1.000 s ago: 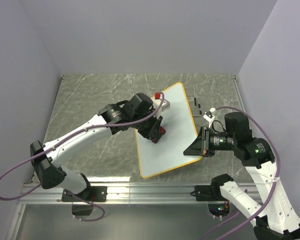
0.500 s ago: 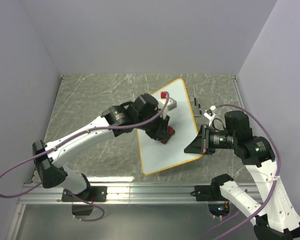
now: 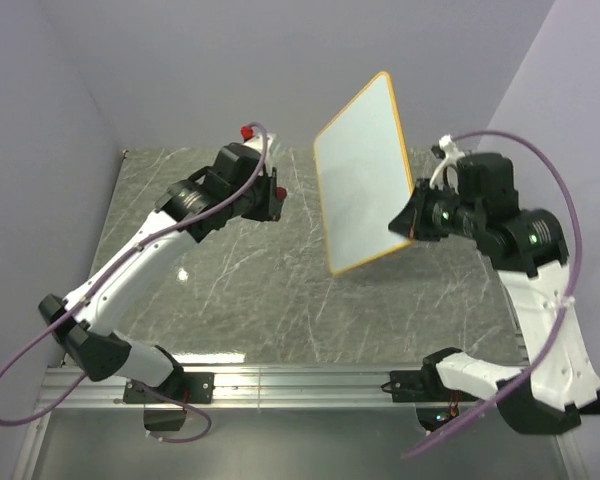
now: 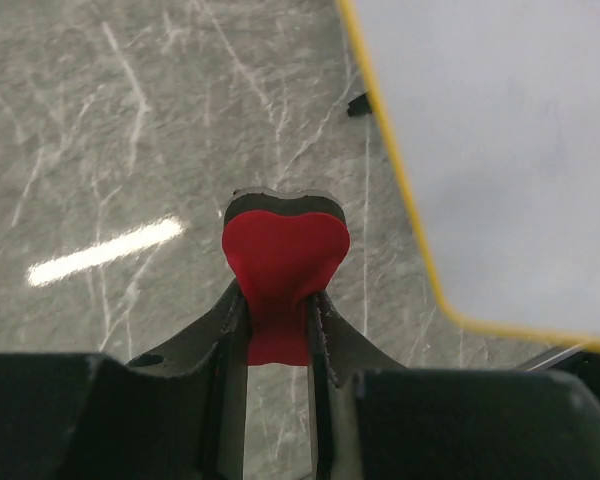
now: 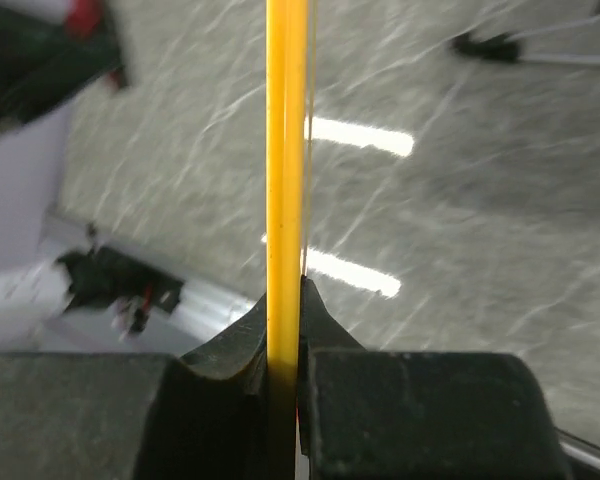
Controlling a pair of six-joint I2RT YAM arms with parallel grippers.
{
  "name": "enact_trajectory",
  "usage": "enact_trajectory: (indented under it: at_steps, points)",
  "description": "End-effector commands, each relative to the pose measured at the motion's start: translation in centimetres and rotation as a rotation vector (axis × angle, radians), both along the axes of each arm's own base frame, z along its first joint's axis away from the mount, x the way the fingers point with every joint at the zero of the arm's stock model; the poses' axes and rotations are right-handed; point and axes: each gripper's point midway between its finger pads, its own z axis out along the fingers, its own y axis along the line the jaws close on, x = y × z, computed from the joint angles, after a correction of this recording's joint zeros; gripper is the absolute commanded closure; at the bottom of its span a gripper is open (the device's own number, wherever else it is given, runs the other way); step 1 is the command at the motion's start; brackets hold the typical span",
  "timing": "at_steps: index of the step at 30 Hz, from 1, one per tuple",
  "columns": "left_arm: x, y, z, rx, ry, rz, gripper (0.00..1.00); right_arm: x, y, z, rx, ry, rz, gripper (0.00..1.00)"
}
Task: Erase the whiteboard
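My right gripper lowers the whiteboard, still hanging in the air, outward over the grey wire stand [image 5: 486, 46] next. It then releases the whiteboard's edge, as the stand lies below and outward.
The whiteboard [image 3: 365, 170], white with a yellow-orange rim, hangs tilted in the air above the table. My right gripper [image 3: 408, 222] is shut on its lower right edge. In the right wrist view the yellow rim [image 5: 285, 150] runs straight up from between the shut fingers of the gripper [image 5: 285, 300]. My left gripper [image 3: 275, 197] is left of the board and apart from it, shut on the red eraser [image 4: 283, 265]. In the left wrist view the gripper [image 4: 278, 300] pinches the eraser above the table, and the board's corner [image 4: 510, 150] fills the upper right. No scribbles show on the board.
The grey marbled table [image 3: 230, 280] lies under both arms. A metal rail [image 3: 300, 380] runs along its near edge. A small dark object [image 4: 357, 103] lies on the table beside the board's edge. Walls close the left, back and right sides.
The right gripper has lifted the whiteboard off the table and tilted it up. The left gripper has pulled the eraser off the board, up and to the back left.
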Motion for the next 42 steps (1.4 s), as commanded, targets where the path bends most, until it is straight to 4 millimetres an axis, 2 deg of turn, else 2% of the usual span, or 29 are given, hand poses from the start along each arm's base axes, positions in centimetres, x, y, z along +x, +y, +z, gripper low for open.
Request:
enact_trajectory:
  at_steps: [1,2,5,6,8,13,14,20,28,34,38,42]
  points:
    - [-1.3,2.7,0.5,-0.005,-0.012,0.078,1.0,5.8,-2.0,3.3,-0.109,-0.176,-0.155,1.0]
    - [-2.0,3.4,0.2,-0.008,-0.005,0.091,1.0,7.1,-2.1,3.3,-0.133,-0.168,-0.177,1.0]
    - [-3.3,4.9,0.1,-0.019,-0.009,0.112,1.0,8.9,-3.2,2.9,-0.197,-0.149,-0.248,1.0]
    - [-3.7,5.6,-1.2,0.0,0.012,0.121,1.0,9.8,-3.5,2.6,-0.217,-0.13,-0.273,1.0]
    - [-4.4,6.5,-2.2,-0.002,0.031,0.13,1.0,10.9,-3.4,1.7,-0.235,-0.103,-0.28,1.0]
    - [-5.6,7.1,-3.6,-0.015,0.07,0.133,1.0,12.8,-2.9,-0.4,-0.232,-0.046,-0.292,1.0]
    - [-5.9,7.1,-3.8,-0.02,0.077,0.127,1.0,13.0,-2.9,-1.3,-0.238,-0.025,-0.294,1.0]
    - [-6.6,7.4,-4.7,-0.025,0.087,0.124,1.0,15.3,-3.1,-3.0,-0.203,-0.02,-0.314,1.0]
    - [-6.8,8.0,-5.3,0.022,0.096,0.12,1.0,17.6,-2.8,-6.6,-0.177,0.026,-0.309,1.0]
    - [-7.0,7.2,-5.9,-0.023,0.129,0.112,1.0,19.0,-3.0,-9.4,-0.169,0.076,-0.319,1.0]
    - [-6.5,6.8,-6.1,-0.02,0.131,0.118,1.0,18.9,-2.7,-9.8,-0.165,0.055,-0.297,1.0]
    - [-5.7,6.6,-6.1,-0.004,0.125,0.123,1.0,18.4,-3.8,-9.6,-0.21,0.027,-0.307,1.0]
